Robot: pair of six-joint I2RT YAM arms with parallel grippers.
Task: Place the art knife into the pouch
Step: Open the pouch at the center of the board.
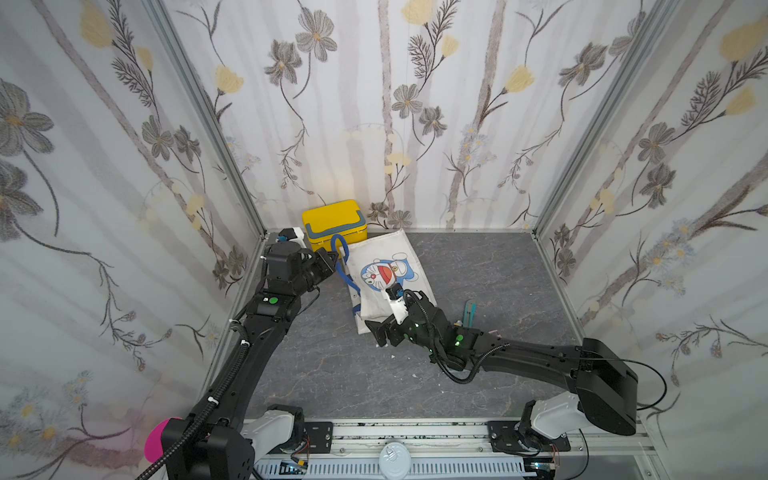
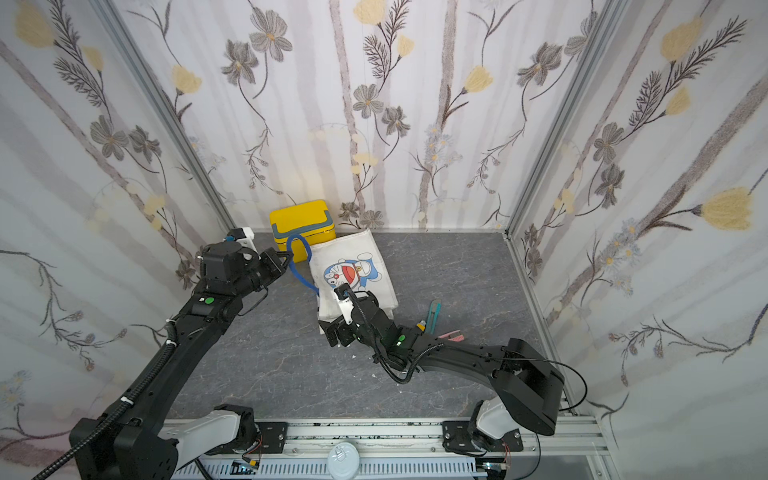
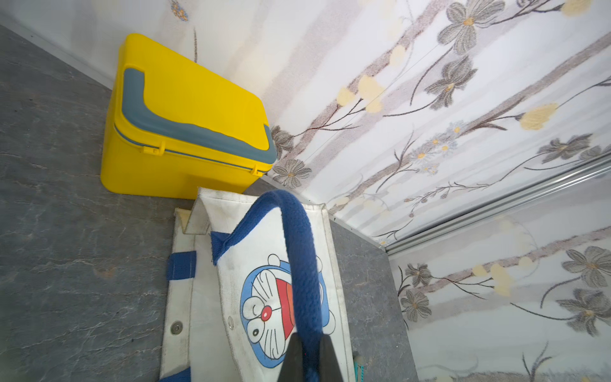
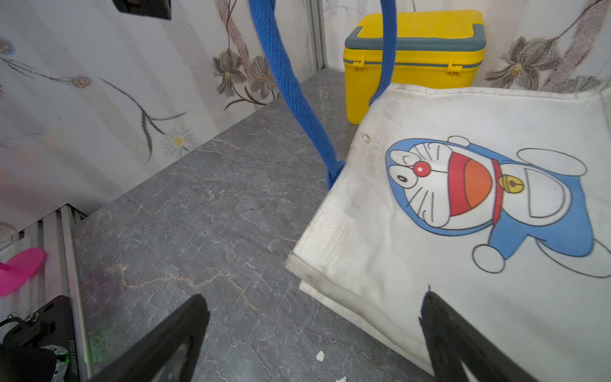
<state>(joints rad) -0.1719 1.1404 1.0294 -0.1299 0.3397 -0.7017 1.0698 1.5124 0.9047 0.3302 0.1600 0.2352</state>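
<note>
My left gripper moves outward toward the yellow box's grey handle (image 1: 340, 230) (image 3: 197, 135) next and releases the blue strap, because the strap still arches slack over the tote.
The pouch (image 1: 386, 266) (image 2: 353, 266) is a white tote with a blue cartoon cat, lying flat at the back of the grey table. My left gripper (image 1: 332, 255) (image 3: 310, 344) is shut on the tote's blue strap handle (image 3: 299, 251) (image 4: 291, 86) and holds it raised off the table. My right gripper (image 1: 374, 328) (image 4: 314, 297) stands open at the tote's near corner, one finger over the fabric (image 4: 463, 231), with nothing between the fingers. The teal art knife (image 1: 469, 313) (image 2: 434, 316) lies on the table beside the right wrist, to the right of the tote.
A yellow box (image 1: 334, 222) (image 2: 301, 222) (image 3: 185, 132) with a grey handle stands against the back wall, touching the tote's far edge. A small pink item (image 2: 451, 334) lies near the knife. Flowered walls enclose three sides. A pink disc (image 1: 156, 438) sits by the left arm's base.
</note>
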